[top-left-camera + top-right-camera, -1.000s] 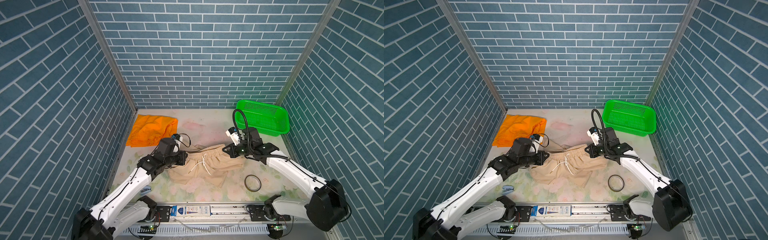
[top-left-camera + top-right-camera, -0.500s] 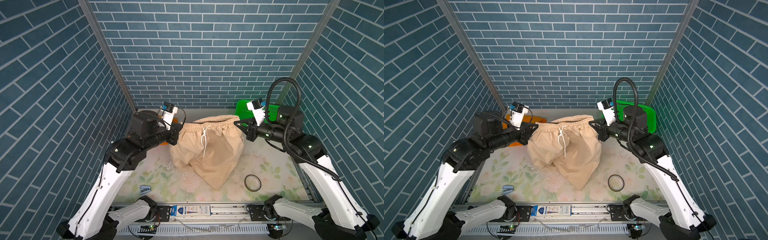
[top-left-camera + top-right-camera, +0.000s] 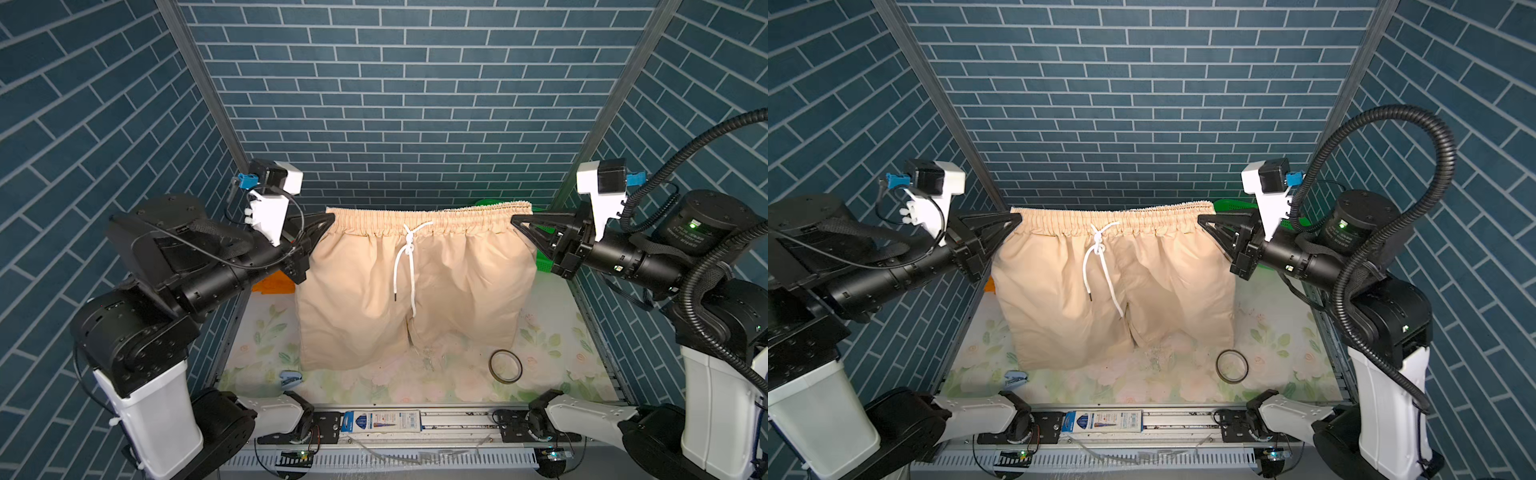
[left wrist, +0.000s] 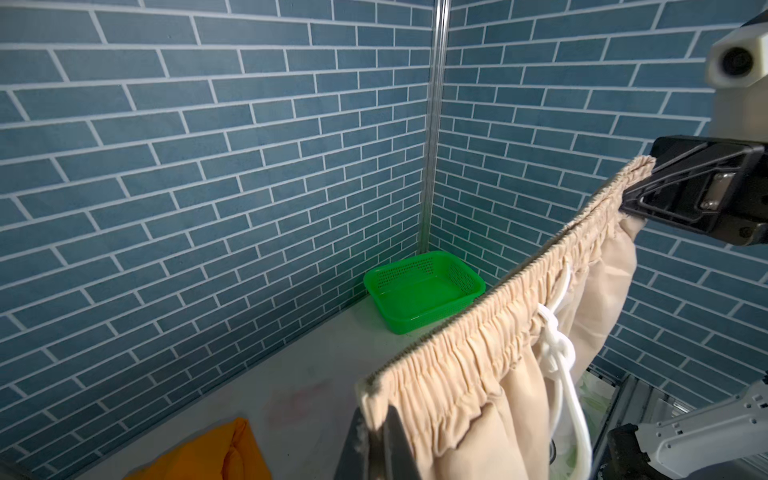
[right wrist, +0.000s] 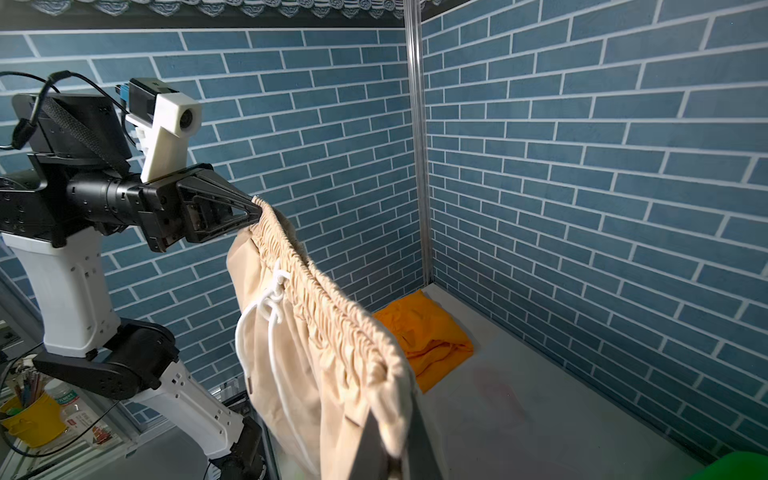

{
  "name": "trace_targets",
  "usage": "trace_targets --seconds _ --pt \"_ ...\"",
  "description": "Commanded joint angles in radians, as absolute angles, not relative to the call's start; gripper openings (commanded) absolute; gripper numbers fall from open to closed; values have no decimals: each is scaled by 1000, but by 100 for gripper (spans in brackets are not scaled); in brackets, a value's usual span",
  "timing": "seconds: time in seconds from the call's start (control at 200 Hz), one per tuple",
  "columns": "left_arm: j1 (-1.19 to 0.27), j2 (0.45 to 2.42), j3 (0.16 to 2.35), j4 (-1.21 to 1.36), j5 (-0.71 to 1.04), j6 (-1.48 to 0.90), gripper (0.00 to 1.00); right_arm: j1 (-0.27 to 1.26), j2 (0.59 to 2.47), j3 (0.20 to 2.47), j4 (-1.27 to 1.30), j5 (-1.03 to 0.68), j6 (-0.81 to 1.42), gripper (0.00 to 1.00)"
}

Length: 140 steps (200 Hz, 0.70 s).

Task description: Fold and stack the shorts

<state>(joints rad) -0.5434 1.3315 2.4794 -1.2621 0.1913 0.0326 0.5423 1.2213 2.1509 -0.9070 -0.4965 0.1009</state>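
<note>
I will next lower the waistband in my left gripper down and outward onto the bare table beside the orange shorts, so the hanging legs lie flat. Then I will let go of it.
The beige shorts (image 3: pixel 415 291) (image 3: pixel 1117 291) hang in the air, spread flat by the waistband, with a white drawstring down the front and the leg hems just above the table. My left gripper (image 3: pixel 330 217) (image 3: pixel 1018 217) (image 4: pixel 376 419) is shut on the waistband's left end. My right gripper (image 3: pixel 515 217) (image 3: pixel 1202 217) (image 5: pixel 399 451) is shut on its right end. The orange shorts (image 4: pixel 208 457) (image 5: pixel 424 336) lie crumpled at the back left corner of the table, mostly hidden behind my left gripper and the beige shorts in both top views (image 3: pixel 272 286).
A green perforated basket (image 4: pixel 424 291) stands in the back right corner, mostly hidden behind the beige shorts and my right gripper in both top views (image 3: pixel 1233 205). A dark ring (image 3: pixel 505 365) (image 3: pixel 1231 365) lies front right on the floral table cover. A small blue object (image 3: pixel 289 377) lies front left.
Both arms have risen from the table and pulled apart, lifting the beige shorts from a flat heap until they hang stretched by the waistband.
</note>
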Motion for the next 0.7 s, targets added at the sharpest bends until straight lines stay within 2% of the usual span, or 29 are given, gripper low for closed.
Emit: trace_targets --seconds 0.0,0.19,0.385,0.515,0.695 --pt "-471 1429 2444 -1376 52 66 0 518 1332 2150 -976 -326 22 0" --pt "-254 1517 2181 -1151 26 70 0 357 1545 2082 -800 -501 55 0" --pt "-187 1640 1895 -856 -2 114 0 284 1785 1951 -526 -588 79 0" --pt "-159 1764 1843 -752 -29 83 0 282 1979 1928 -336 -616 109 0" --pt "-146 1930 1884 -685 -30 82 0 282 2302 2159 -266 -672 205 0"
